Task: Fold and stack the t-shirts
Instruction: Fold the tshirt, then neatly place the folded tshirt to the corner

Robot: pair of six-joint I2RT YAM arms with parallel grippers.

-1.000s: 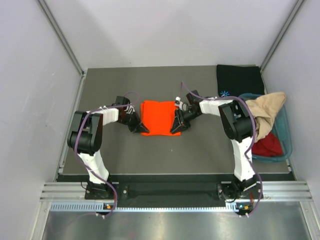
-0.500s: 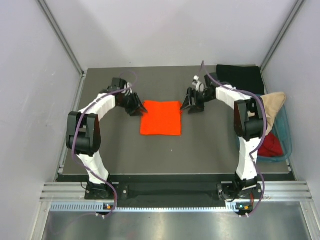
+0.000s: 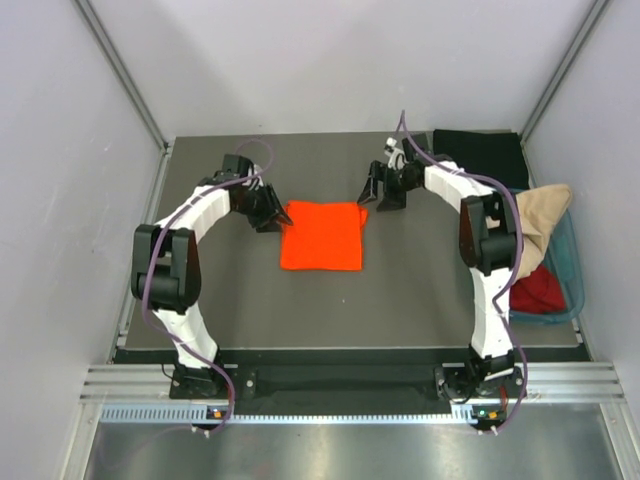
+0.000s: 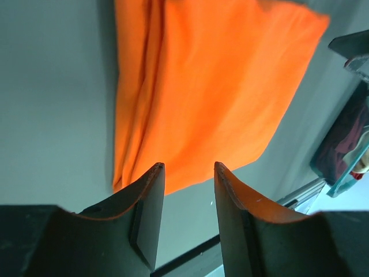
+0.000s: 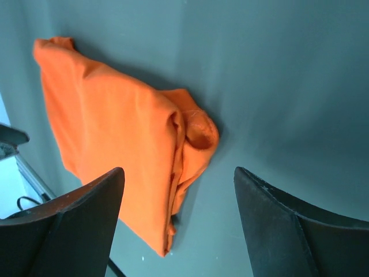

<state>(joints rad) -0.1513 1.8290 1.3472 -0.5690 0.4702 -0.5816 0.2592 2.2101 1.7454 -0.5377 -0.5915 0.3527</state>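
Observation:
Layers bunch at the t-shirt's edge by its far corner [image 3: 361, 213] [image 5: 176, 157], so next I need to move my right gripper down toward it and left in the top view.
The bright orange t-shirt [image 3: 321, 235] lies folded into a rough square in the middle of the table, also seen in the left wrist view [image 4: 202, 92] and the right wrist view [image 5: 127, 156]. My left gripper [image 3: 270, 212] hovers just off its far left corner, jaws open and empty [image 4: 187, 168]. Off the far right corner, my right gripper [image 3: 377, 190] stands wide open with nothing in it [image 5: 179, 173]. A black t-shirt [image 3: 480, 158] lies folded at the back right. A beige t-shirt [image 3: 535, 215] hangs over the tub, with a dark red one [image 3: 535, 290] inside.
The teal plastic tub [image 3: 574, 270] stands at the right edge of the table. Grey walls close in on the left, back and right. The table's dark mat [image 3: 250, 300] ends at a rail in front.
Both grippers have let go of the orange t-shirt, opened, and drawn back toward the far side. The shirt now lies flat, still folded into a rough square.

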